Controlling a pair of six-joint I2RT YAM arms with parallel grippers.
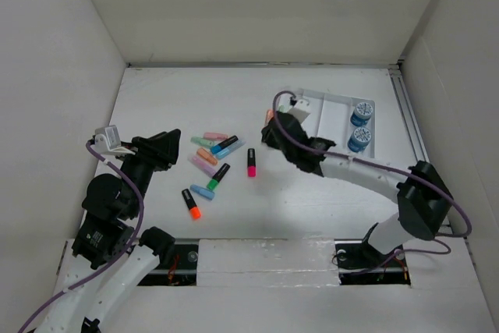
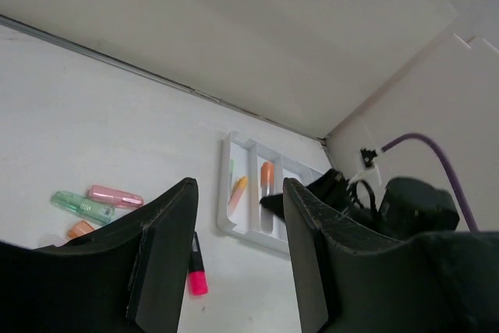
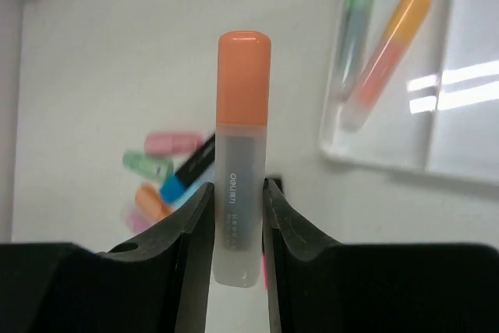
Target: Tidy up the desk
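The orange highlighter's tray slot is below my right gripper and to its right in the top view. I need to shift and lower my right gripper to the slot next, then release the highlighter.
The white desk point(image 1: 312, 208) carries several loose highlighters point(image 1: 210, 157) left of centre. My right gripper point(image 1: 274, 126) is shut on an orange-capped highlighter point(image 3: 242, 193) with a clear grey body, held above the desk just left of the white compartmented tray point(image 1: 331, 105). The wrist view shows the jaws point(image 3: 238, 186) pressed on both sides of its body. My left gripper point(image 1: 168, 150) is open and empty, just left of the loose highlighters; its fingers point(image 2: 168, 247) stand partly apart.
The tray holds a green highlighter point(image 3: 359, 5) and an orange-pink one point(image 3: 390, 44) in its left slot, and two blue-capped jars point(image 1: 361, 124) at its right end. A pink-capped black marker point(image 1: 252, 163) and an orange-capped one point(image 1: 192, 203) lie apart. White walls border the desk.
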